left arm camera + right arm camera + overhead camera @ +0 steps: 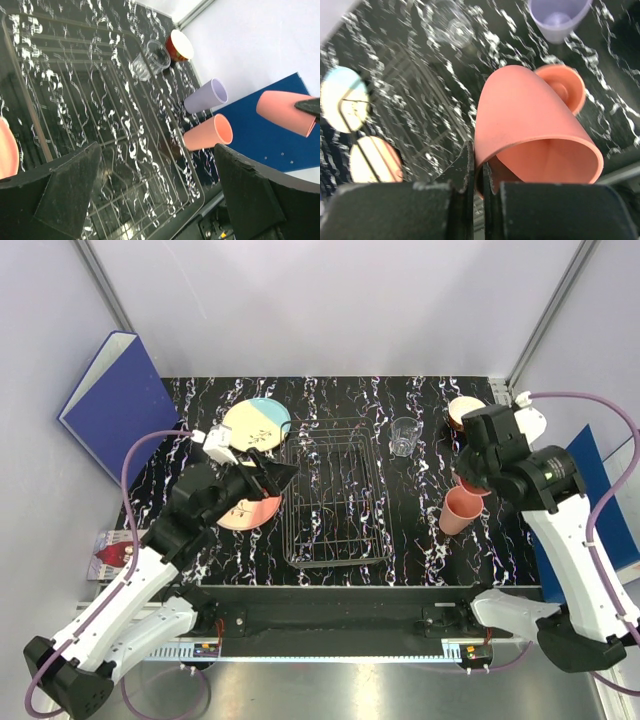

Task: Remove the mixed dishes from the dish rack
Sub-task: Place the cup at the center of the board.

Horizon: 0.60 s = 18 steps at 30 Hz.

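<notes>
The cup in my right gripper comes down next into the opening of the second salmon-pink cup [463,503] [566,86] for release, because that matching cup stands upright and empty below.
The wire dish rack [335,495] stands mid-table with nothing in it; it also shows in the left wrist view [100,100]. My right gripper [479,180] is shut on the rim of a salmon-pink cup [530,125], held in the air right of the rack [473,486]. A second salmon-pink cup [457,512] stands below it. A lavender cup [206,96], a clear glass [403,436] and the red bowl [465,412] stand behind. My left gripper [285,475] is open and empty over the rack's left edge. A blue-and-cream plate [257,423] and a salmon-pink plate [250,512] lie left of the rack.
A blue binder [115,405] leans at the back left. Another blue binder [600,500] lies at the right table edge, under my right arm. A small red item [115,555] sits off the table's left edge.
</notes>
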### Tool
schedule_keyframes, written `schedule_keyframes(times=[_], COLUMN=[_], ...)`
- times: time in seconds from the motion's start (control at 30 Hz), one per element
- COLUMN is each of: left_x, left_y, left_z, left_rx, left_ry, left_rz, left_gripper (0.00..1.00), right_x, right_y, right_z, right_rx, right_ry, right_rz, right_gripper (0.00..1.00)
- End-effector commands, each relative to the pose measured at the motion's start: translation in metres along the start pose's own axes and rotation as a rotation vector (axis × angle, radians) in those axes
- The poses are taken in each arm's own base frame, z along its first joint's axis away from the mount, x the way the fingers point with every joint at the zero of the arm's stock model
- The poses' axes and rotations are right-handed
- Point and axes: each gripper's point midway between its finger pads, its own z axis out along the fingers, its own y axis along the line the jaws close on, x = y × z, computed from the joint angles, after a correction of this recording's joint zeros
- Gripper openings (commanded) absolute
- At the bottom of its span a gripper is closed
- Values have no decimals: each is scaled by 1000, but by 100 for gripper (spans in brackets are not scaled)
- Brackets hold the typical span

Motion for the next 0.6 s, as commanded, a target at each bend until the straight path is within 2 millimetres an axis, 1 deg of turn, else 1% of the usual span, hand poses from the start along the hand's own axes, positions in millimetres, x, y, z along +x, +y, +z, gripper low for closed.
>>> schedule_keyframes(times=[0.0,0.23,0.27,0.4,0.57], left_x=[1,14,18,28,34], left_y=[-10,-7,-4,1,2], left_z=[3,6,6,10,13], left_rx=[57,71,68,69,70], left_ry=[6,38,48,73,101], left_rz=[-21,-42,-45,-55,-59], left_gripper=[99,99,99,99,99], right_x=[58,69,71,78,76], right_y=[-75,-81,-83,-94,-103], right_z=[-1,7,7,13,14], right_rx=[297,351,356,405,431], right_ry=[216,231,232,225,207], right_rz=[-120,-59,-51,-19,7], right_gripper=[0,0,0,0,0])
